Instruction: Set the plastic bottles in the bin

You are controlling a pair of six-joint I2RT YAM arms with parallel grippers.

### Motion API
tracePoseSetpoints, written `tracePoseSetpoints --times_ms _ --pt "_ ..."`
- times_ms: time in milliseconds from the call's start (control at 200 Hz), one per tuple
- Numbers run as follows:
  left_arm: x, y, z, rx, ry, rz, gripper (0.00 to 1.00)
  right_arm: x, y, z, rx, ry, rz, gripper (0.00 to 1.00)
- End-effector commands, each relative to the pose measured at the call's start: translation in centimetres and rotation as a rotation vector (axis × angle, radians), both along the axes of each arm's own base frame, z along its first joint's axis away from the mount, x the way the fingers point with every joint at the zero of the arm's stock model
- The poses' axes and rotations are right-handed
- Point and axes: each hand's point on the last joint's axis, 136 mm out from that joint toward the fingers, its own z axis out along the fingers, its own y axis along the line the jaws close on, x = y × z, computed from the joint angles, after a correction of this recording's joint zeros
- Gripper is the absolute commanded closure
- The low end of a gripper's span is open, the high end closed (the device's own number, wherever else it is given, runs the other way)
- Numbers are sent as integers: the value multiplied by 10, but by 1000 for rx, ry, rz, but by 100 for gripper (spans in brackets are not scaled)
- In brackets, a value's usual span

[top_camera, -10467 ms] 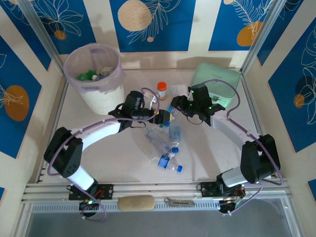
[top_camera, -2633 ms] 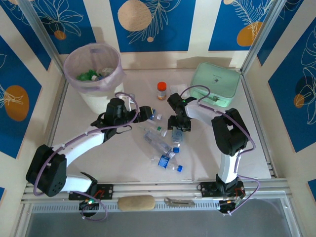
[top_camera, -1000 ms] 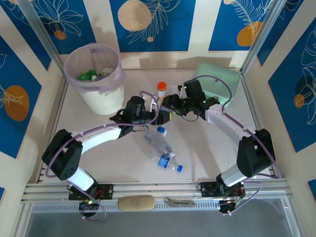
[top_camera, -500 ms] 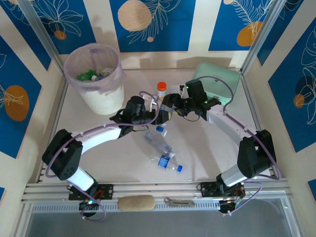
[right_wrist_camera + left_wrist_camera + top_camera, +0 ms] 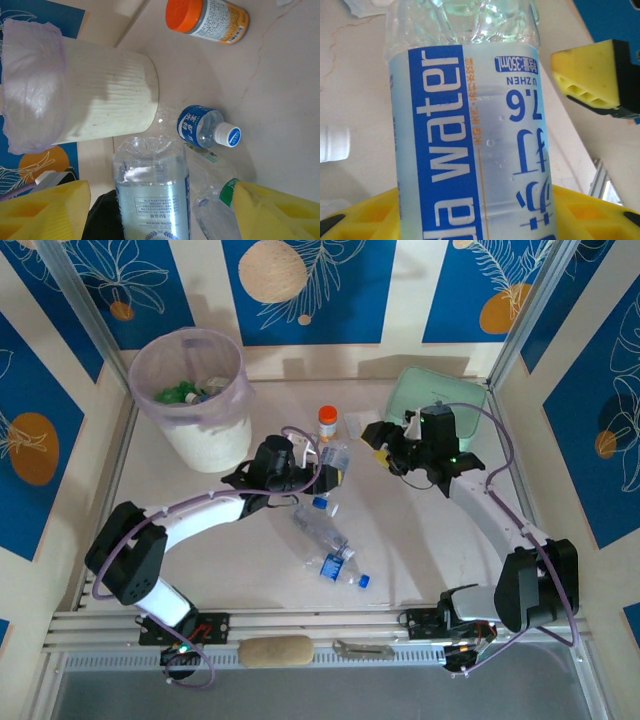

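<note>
I will lift my left gripper outward over the bin's opening (image 5: 194, 374) and let go of the clear plastic bottle (image 5: 337, 458), since the bin's rim is high above the table.
My left gripper (image 5: 328, 472) is shut on a clear plastic bottle (image 5: 337, 458) with a blue label, held over the table's middle. In the left wrist view this bottle (image 5: 470, 125) stands between my yellow pads (image 5: 365, 215). My right gripper (image 5: 383, 448) hangs open just to the bottle's right, apart from it. The right wrist view faces the held bottle (image 5: 150, 195) with nothing between the right fingers (image 5: 45, 212). More bottles lie on the table: a clear crumpled one (image 5: 322, 530), a blue-labelled one (image 5: 340, 568), and one with a blue label and white cap (image 5: 205, 127). The bin (image 5: 210, 440) stands at the far left.
An orange-capped jar (image 5: 327, 422) stands behind the held bottle. A mint green container (image 5: 455, 400) sits at the far right, behind the right arm. A green-capped bottle (image 5: 220, 210) lies by the right finger. A tan sponge (image 5: 275, 650) and a metal tool (image 5: 362, 648) rest on the front rail.
The right gripper has opened, let go of the bottle and drawn back to the right. The left gripper has closed on that bottle and keeps it in place.
</note>
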Motion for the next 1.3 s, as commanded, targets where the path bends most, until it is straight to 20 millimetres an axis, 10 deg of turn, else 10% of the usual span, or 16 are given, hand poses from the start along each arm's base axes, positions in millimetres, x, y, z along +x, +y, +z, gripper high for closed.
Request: tracePoseSetpoints --times_ms 0,645,980,1296 --pt "21 16 51 10 -124 15 51 -4 -3 -4 6 15 -13 24" --pt "105 185 224 374 -494 290 54 -5 -2 -30 -11 50 -11 19" --pt "131 276 220 528 -457 469 55 -9 -6 -36 -45 64 -8 19" --pt "159 303 195 531 -359 511 54 -17 -16 -34 -67 61 -33 19"
